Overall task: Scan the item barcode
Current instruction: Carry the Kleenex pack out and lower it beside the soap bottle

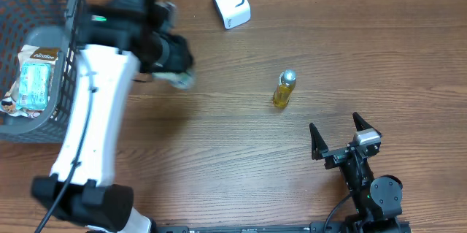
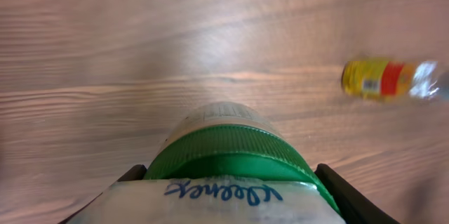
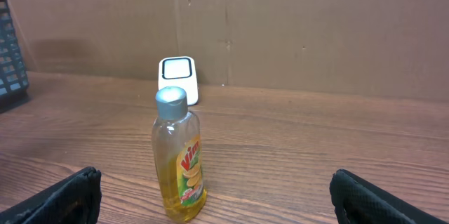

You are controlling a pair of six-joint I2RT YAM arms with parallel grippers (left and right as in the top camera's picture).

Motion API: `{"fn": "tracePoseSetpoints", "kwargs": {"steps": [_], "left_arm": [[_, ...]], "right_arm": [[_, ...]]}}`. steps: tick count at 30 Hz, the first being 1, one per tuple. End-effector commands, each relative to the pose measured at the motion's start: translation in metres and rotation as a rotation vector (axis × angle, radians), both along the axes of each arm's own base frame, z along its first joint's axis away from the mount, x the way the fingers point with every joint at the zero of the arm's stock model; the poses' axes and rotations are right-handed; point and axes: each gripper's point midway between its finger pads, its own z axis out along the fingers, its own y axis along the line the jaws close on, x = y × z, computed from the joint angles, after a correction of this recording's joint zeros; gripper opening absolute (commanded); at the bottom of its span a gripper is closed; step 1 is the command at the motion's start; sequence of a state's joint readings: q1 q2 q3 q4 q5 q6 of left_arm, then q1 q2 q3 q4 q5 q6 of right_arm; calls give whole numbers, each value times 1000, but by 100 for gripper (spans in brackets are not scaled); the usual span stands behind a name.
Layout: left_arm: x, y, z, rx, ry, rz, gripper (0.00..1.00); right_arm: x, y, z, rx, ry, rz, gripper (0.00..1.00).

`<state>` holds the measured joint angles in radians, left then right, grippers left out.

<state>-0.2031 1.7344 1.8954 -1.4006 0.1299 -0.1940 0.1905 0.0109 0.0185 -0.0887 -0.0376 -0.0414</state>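
Observation:
Next, my left gripper needs to go toward the right in the overhead view and down and release the item on the tabletop beside the yellow bottle, since it's clear there.
My left gripper [image 1: 177, 78] is shut on an item with a ribbed green lid and a white label in blue script [image 2: 231, 157], held over the table's left-centre. In the left wrist view its black fingers [image 2: 349, 192] press both sides of the item, and no barcode shows. The white scanner [image 1: 230, 1] stands at the back centre, also seen past the bottle in the right wrist view [image 3: 177, 76]. A yellow Vim bottle [image 1: 284, 89] stands upright mid-table. My right gripper [image 1: 336, 127] stands open near the front right, the bottle [image 3: 179, 157] ahead of it and apart.
A dark mesh basket [image 1: 68, 39] with packaged goods stands at the left edge; its corner [image 3: 10, 48] shows in the right wrist view. A brown cardboard wall [image 3: 316, 27] backs the table. The yellow bottle [image 2: 389, 78] appears to the right of the held item.

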Motion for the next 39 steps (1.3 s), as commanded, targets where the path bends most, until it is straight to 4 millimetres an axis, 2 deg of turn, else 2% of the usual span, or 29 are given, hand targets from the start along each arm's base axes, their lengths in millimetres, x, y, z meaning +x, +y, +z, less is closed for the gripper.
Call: {"fn": "tracePoseSetpoints", "kwargs": {"steps": [1,5,8,12,18,26,34,39], "left_arm": [[-10,-28,-39,36,52,-35,34],[-13,-49,-74,98,42,-33,34],[-16,-64,-93,134,16,-44,35],[-19,-94,-118,139,-45,-71,37],[-25,-117,-137,122,-91,-36,38],[-42,-126,-162,70,-41,96,37],[-52,-136,-171,63,-38,61,38],[-54,-142,-171,61,-41,47,42]], "right_arm": [[0,0,-2,-4,-6,-1,100],[0,0,-1,-4,-6,-1,100],[0,0,-1,-4,-6,-1,100],[0,0,-2,-4,-6,-1,100],[0,0,-2,-4,-6,-1,100],[0,0,-2,-4,-6,-1,100],[0,0,-2,-4,-6,-1,100],[0,0,-1,-4,-6,-1,100]]}}
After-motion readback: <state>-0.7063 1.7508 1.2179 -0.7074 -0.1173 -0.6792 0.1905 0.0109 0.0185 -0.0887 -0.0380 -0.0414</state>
